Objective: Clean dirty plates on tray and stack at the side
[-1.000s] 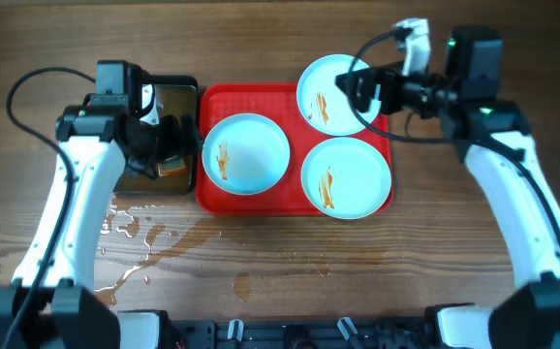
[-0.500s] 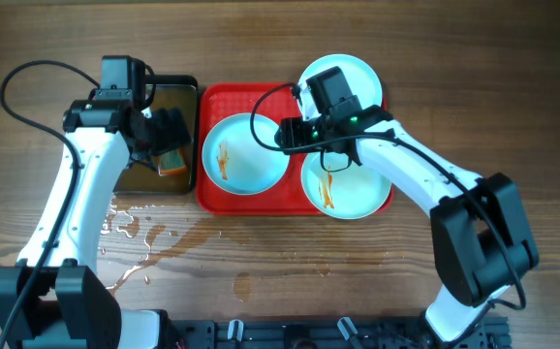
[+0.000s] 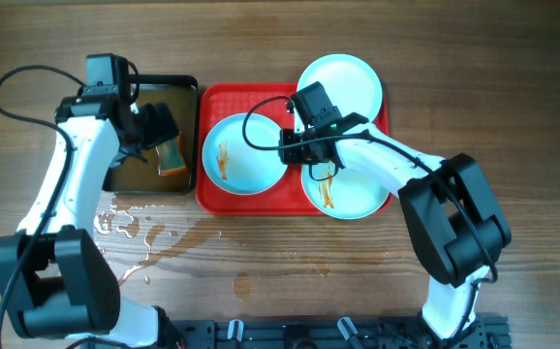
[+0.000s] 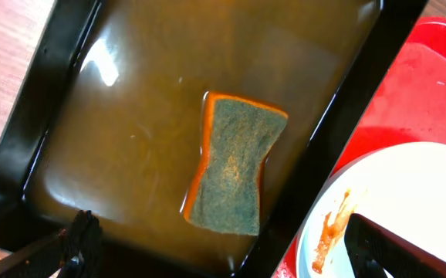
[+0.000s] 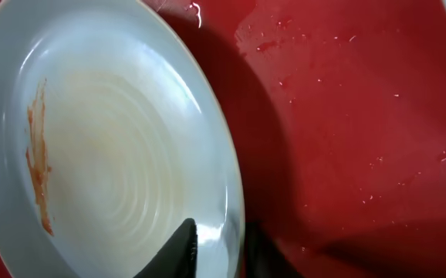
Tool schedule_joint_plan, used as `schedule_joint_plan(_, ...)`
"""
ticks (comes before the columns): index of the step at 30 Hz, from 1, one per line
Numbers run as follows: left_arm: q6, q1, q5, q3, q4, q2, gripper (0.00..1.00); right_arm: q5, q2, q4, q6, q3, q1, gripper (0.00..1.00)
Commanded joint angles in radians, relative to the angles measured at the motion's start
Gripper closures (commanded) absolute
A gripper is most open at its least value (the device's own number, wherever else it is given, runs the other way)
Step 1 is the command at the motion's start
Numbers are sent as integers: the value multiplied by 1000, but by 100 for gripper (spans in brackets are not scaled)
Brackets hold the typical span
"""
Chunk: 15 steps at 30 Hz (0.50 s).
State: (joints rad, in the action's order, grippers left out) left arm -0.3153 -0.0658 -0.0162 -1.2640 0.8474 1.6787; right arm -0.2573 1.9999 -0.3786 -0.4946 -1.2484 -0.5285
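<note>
The sponge lies in the black pan [image 4: 61,54], below the fingers of my left gripper. They will next go down, open, onto the narrow middle of the orange sponge [image 4: 233,166] and close.
Three pale plates lie on the red tray [image 3: 212,194]. The left plate [image 3: 241,155] has an orange streak. So does the front right plate [image 3: 357,184]. The back right plate [image 3: 348,82] is partly hidden by my right arm. My right gripper [image 3: 288,145] sits at the left plate's right rim. In the right wrist view the gripper [image 5: 219,241] has closed on the plate [image 5: 115,131], with one finger on its inner face and the other under the rim. My left gripper [image 4: 234,247] hangs open over a sponge [image 4: 234,166] in the black pan [image 4: 61,54].
The black pan [image 3: 125,179] of brownish water stands left of the tray, touching it. A green-and-orange sponge [image 3: 171,157] floats in it. Spilled water [image 3: 135,228] spreads on the wood in front of the pan. Cables loop off both arms.
My right arm swung from the back right across the tray to the left plate, and its jaws closed on the rim. The left gripper shifted slightly over the pan and stayed open.
</note>
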Motion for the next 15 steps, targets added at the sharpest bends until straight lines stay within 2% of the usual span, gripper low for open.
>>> schedule_joint_plan(1, 63, -5, -20, -16, -10, 14, 2, -21, 48, 10, -6, -21, 0, 96)
schedule_joint_plan(7, 62, -5, -21, -16, -6, 15, 0, -100, 74, 9, -6, -20, 8, 96)
schedule_joint_plan(9, 61, -5, -24, -16, -6, 19, 11, -100, 74, 7, -14, -21, 16, 96)
schedule_joint_plan(12, 42, -5, -11, -14, -14, 34, 16, -99, 74, 6, -29, -21, 33, 96)
schedule_joint_plan(13, 41, -5, -13, -13, -23, 47, 22, -100, 74, 7, -29, -21, 37, 96)
schedule_joint_plan(15, 37, -5, -35, -13, -39, 89, 27, -100, 74, 9, -29, -21, 39, 96)
